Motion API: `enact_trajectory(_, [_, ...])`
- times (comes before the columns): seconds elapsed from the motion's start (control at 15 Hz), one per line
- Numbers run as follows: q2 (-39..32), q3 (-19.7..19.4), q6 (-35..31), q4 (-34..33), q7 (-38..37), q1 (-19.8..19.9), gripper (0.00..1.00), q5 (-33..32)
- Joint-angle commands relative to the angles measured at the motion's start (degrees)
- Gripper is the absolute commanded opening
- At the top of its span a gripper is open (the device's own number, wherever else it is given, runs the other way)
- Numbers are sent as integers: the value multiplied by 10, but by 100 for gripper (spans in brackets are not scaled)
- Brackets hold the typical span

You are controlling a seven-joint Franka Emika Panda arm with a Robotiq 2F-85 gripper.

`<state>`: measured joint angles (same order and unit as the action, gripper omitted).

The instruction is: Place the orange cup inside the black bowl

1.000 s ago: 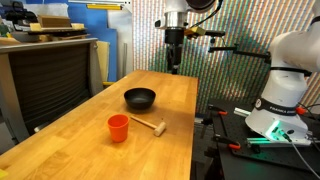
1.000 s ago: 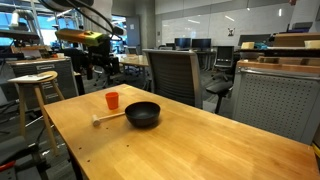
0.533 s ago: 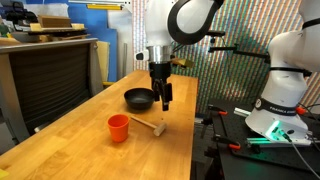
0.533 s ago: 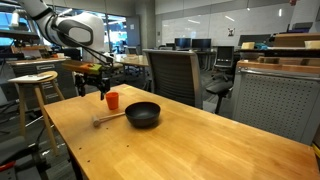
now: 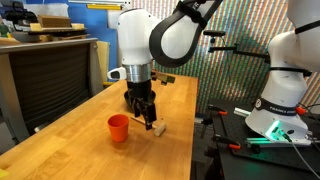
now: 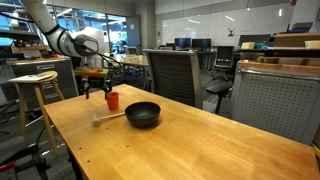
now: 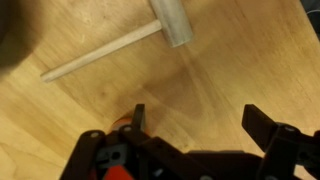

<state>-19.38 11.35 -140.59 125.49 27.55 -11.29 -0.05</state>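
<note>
My gripper will next move open to the left in the wrist view, then down over the orange cup's rim (image 5: 121, 118), because only bare wood is between its fingers.
The orange cup (image 5: 118, 127) stands upright on the wooden table, also in an exterior view (image 6: 112, 100). The black bowl (image 6: 142, 114) sits empty a short way from the cup; in an exterior view the arm hides it. My gripper (image 5: 143, 110) hangs low over the table beside the cup, just above the small wooden mallet (image 5: 156, 128). In the wrist view the gripper (image 7: 200, 122) is open, with bare wood between its fingers. The mallet (image 7: 170, 22) lies beyond the fingertips. A sliver of orange shows at the lower left.
The wooden table (image 5: 60, 150) has a long edge near the cup. A wooden stool (image 6: 35, 85) and an office chair (image 6: 175, 72) stand off the table. My arm's base (image 5: 275, 110) stands beside the table.
The arm has swung from the far end of the table forward and down, in front of the bowl, to hover over the mallet next to the cup. The cup, bowl and mallet have not moved.
</note>
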Motion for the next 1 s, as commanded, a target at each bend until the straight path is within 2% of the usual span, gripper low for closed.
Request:
enact_trajectory(0.0, [-36,11,3,-61,-13,-5,100,-52])
enact_trajectory(0.4, [-71,23,0,-96,-1,0,100,-71])
enact_trajectory(0.47, [-79,23,0,-99,0,1,90,-70])
enact_trajectory(0.53, [-84,23,-3,-99,1,1,74,-72])
enact_trajectory(0.8, [-102,22,-16,-97,0,1,41,-81])
enact_trajectory(0.93, [-107,22,-19,-97,1,3,28,-81])
